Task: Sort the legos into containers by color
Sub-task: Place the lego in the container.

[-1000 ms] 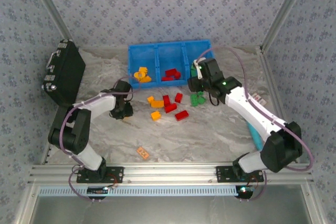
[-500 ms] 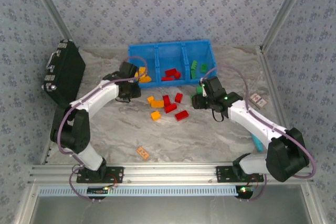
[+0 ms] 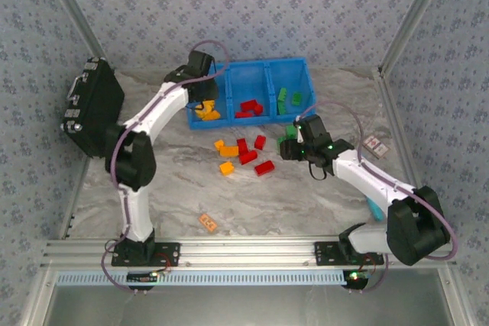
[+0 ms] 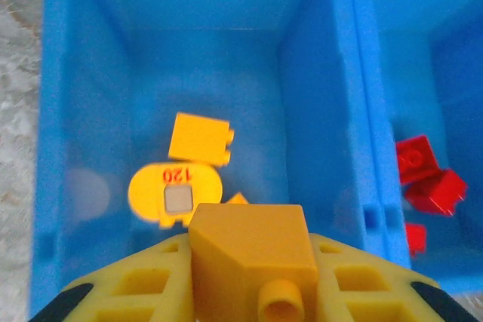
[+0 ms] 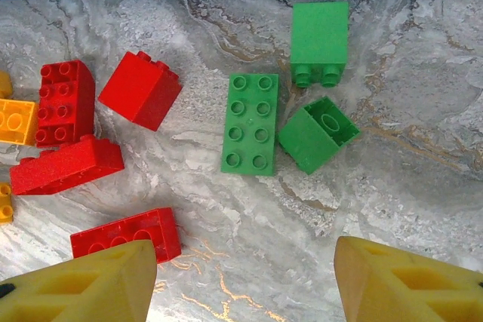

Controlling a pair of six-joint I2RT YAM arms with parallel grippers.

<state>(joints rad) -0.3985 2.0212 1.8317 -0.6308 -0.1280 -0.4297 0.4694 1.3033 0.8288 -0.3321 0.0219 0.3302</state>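
My left gripper needs to go down next into the blue container with the orange lego and round tag and let go of its orange-yellow lego (image 4: pixel 246 231) among pieces of matching color.
My left gripper (image 4: pixel 249 265) is shut on an orange-yellow lego (image 4: pixel 246 231), held over the left container (image 4: pixel 211 81) of the blue bin (image 3: pixel 246 66). An orange lego (image 4: pixel 199 138) and a round orange tag marked 120 (image 4: pixel 175 194) lie inside it. Red legos (image 3: pixel 248 107) fill the middle container, green ones (image 3: pixel 289 98) the right. My right gripper (image 5: pixel 245 284) hangs open above the table, just short of three green legos (image 5: pixel 250 124). Red legos (image 5: pixel 66 164) lie to its left. In the top view this gripper (image 3: pixel 294 145) sits beside the loose pile (image 3: pixel 246 154).
A black hard case (image 3: pixel 93 104) stands at the left wall. A flat orange tag (image 3: pixel 208 222) lies near the front edge. A teal object (image 3: pixel 373 204) lies beside the right arm's base. Metal frame rails border the table.
My left arm has swung from the table up to the bin's left container, brick in its jaws. My right gripper has come back from the right container down to the green legos.
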